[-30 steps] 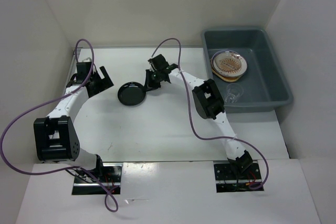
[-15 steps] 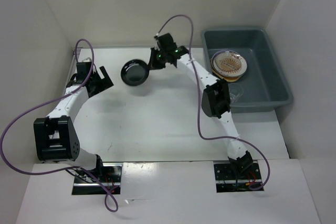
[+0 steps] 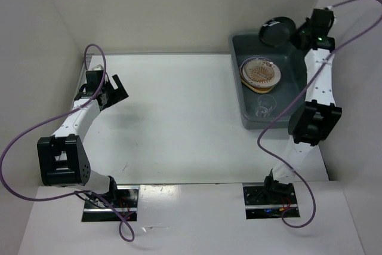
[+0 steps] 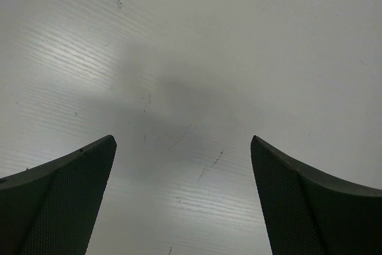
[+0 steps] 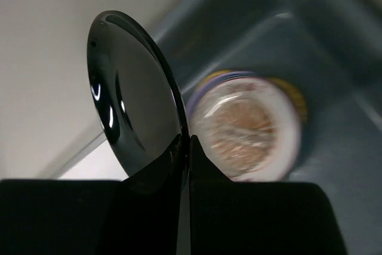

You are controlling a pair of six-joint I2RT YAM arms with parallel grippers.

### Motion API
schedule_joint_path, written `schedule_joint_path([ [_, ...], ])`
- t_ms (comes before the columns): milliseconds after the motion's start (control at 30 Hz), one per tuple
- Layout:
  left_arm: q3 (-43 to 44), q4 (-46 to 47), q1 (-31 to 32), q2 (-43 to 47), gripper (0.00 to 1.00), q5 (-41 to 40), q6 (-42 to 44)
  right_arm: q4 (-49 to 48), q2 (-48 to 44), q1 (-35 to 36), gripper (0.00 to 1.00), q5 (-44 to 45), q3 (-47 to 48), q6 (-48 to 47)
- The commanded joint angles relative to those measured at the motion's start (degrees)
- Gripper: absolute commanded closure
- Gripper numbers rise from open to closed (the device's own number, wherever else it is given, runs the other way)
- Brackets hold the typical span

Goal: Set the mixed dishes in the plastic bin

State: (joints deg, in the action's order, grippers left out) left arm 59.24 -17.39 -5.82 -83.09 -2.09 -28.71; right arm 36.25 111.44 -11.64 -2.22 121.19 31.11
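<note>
To get the small black dish onto the white sunburst plate [image 5: 246,129], my right gripper should bring it down into the bin first, since it's still held well above that plate.
My right gripper [image 3: 296,34] is shut on the rim of the small black dish [image 3: 276,31] and holds it on edge, high over the far end of the grey-blue plastic bin [image 3: 313,97]. In the right wrist view the black dish [image 5: 134,97] stands edge-on between my fingers [image 5: 206,165]. Below it in the bin lies a stack of plates [image 3: 261,74] topped by the white plate with the orange sunburst [image 5: 253,126]. A clear glass cup [image 3: 266,106] stands in the bin's near part. My left gripper [image 3: 116,91] is open and empty over the bare table [image 4: 197,76] at the far left.
White walls close in the table [image 3: 173,123] on the left, back and right. Purple cables loop from both arms; the right arm's cable [image 3: 280,114] hangs across the bin's near right corner.
My right gripper has swung from the table's far middle to the right and up, carrying the black dish over the bin's far end. The left arm has not moved.
</note>
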Motion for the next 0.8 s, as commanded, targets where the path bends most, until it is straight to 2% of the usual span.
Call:
schedule_joint_path([
  [0,-0.2,1.6,-0.2,1.6,0.00,-0.1,0.5,-0.9,-2.9,-3.0,0.99,3.4,-6.0,1.4],
  [167,-0.2,1.6,-0.2,1.1,0.00,-0.1,0.5,-0.4,-2.2,-5.8,0.99,7.8,-9.9,1.4],
  [433,-0.2,1.6,-0.2,0.6,0.00,-0.1,0.5,-0.4,4.5,-5.8,0.99,5.8,-10.5,1.4],
  [767,-0.2,1.6,-0.2,-0.1,0.00,0.4,0.5,0.8,13.0,0.0,0.99,5.3,-5.8,0.9],
])
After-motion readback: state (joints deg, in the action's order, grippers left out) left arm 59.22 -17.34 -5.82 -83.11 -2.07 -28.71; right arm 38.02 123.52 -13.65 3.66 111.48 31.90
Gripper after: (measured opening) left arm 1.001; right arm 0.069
